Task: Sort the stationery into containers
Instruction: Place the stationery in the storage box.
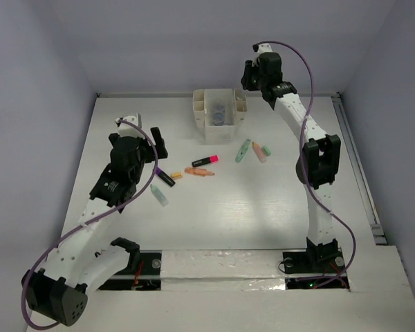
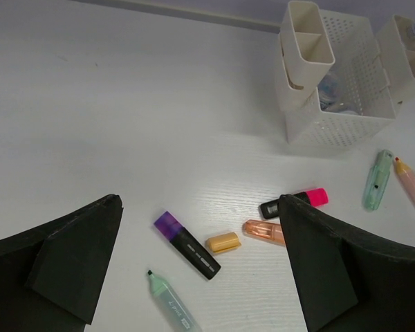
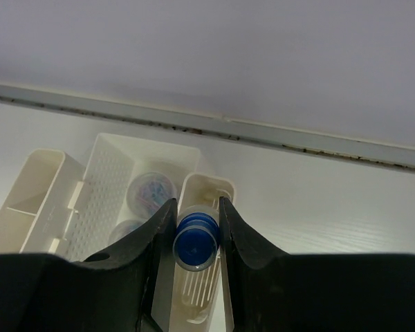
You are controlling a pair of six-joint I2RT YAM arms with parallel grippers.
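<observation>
My left gripper moves down and turns to straddle the inner end of the purple cap [image 1: 162, 173] next, since the marker lies below it, at an angle to its fingers.
The white organizer [image 1: 219, 108] stands at the back middle of the table. My right gripper [image 1: 249, 81] hovers over its right side compartment [image 3: 209, 185], shut on the blue-capped bottle [image 3: 196, 241]. Two round tubs [image 3: 151, 192] lie in the middle compartment. My left gripper [image 1: 157, 148] is open and empty above a black marker with a purple cap [image 2: 188, 245], a loose orange cap [image 2: 223, 242] and an uncapped mint marker [image 2: 169, 301]. An orange marker [image 2: 264, 232] and a pink-black marker [image 2: 294, 203] lie just right of these.
A mint green marker [image 1: 243, 150] and a peach marker [image 1: 261, 152] lie side by side right of centre, in front of the organizer. A rail [image 1: 356, 166] runs along the table's right edge. Walls close the back and both sides.
</observation>
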